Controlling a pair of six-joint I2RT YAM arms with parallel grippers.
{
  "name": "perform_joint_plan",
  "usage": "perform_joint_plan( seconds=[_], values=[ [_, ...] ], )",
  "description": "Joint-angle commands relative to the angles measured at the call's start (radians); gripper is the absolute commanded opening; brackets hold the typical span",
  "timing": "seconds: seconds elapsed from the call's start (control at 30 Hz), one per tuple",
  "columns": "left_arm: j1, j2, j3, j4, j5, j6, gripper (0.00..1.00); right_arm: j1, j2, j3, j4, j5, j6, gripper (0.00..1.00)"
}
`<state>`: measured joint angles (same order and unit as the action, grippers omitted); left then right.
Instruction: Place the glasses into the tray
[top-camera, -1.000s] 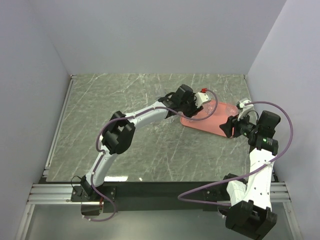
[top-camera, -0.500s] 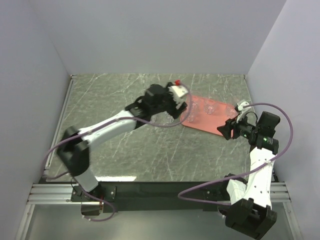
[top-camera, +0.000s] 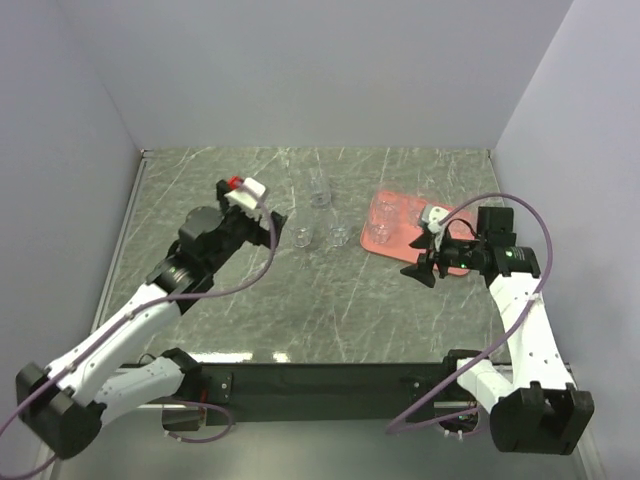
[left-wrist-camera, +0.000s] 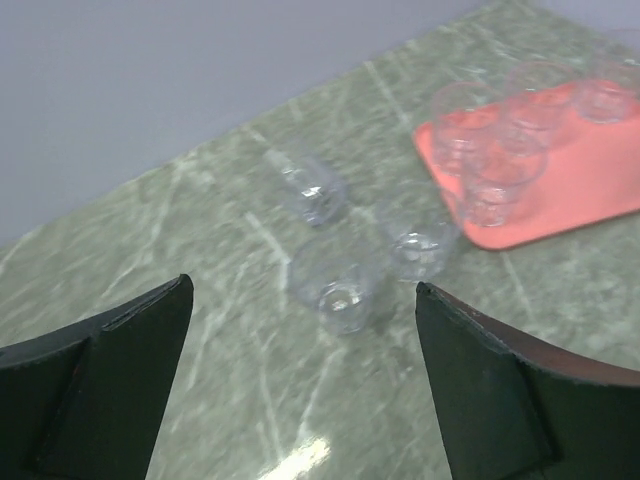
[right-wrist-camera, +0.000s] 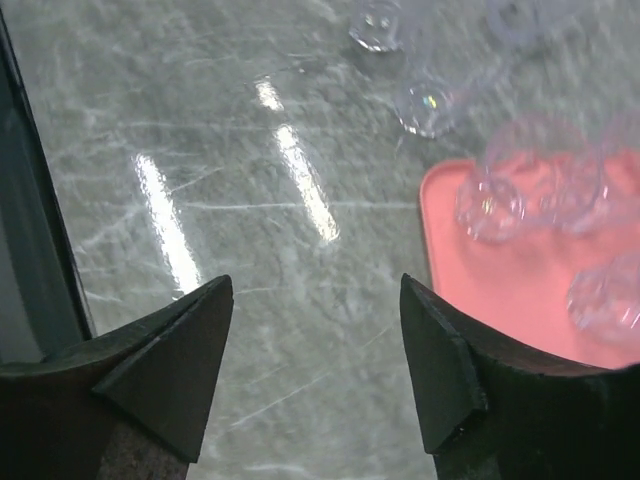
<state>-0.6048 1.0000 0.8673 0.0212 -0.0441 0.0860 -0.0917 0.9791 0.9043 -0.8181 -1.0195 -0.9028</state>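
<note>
The glass on the marble beside the tray's end is next for my right gripper. My right gripper will move outward past that end of the tray, then go down to the near rim of the glass.
The salmon-pink tray (top-camera: 398, 244) lies at the right of the table with several clear glasses in it, among them one (top-camera: 383, 212) at its left end. Three more glasses stand on the marble left of the tray: a far one (top-camera: 319, 190) and two nearer ones (top-camera: 303, 237) (top-camera: 339, 237). My left gripper (top-camera: 268, 228) is open and empty, just left of those. In the left wrist view the gripper (left-wrist-camera: 302, 285) faces the nearest glass (left-wrist-camera: 340, 290), with the tray (left-wrist-camera: 585, 175) beyond. My right gripper (top-camera: 420, 265) is open and empty over the tray's near left edge (right-wrist-camera: 505, 290).
Grey walls close the table in at the back and on both sides. A metal rail runs along the left edge (top-camera: 120, 240). A dark strip (right-wrist-camera: 25, 250) shows at the left of the right wrist view. Bare marble (top-camera: 330, 300) lies between the arms.
My left arm has swung from the tray back to the left, and its jaws have opened. My right gripper has moved left over the tray's near edge and opened wider.
</note>
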Motion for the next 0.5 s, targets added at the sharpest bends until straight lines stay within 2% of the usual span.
perform_joint_plan(
  seconds=[0.0,0.13,0.23,0.47],
  values=[
    [0.01,-0.128,-0.06,-0.018,-0.158,-0.026,0.99,0.076,0.026,0.057,-0.036,0.016,-0.207,0.76],
    [0.02,-0.234,-0.141,-0.067,-0.275,-0.04,0.99,0.205,0.096,0.093,-0.007,0.058,-0.338,0.79],
    [0.023,-0.302,-0.194,-0.052,-0.329,-0.054,0.99,0.254,0.183,0.188,-0.059,0.1,-0.39,0.79],
    [0.049,-0.317,-0.217,-0.036,-0.407,-0.046,0.99,0.395,0.398,0.326,0.017,0.283,-0.338,0.76]
  ],
)
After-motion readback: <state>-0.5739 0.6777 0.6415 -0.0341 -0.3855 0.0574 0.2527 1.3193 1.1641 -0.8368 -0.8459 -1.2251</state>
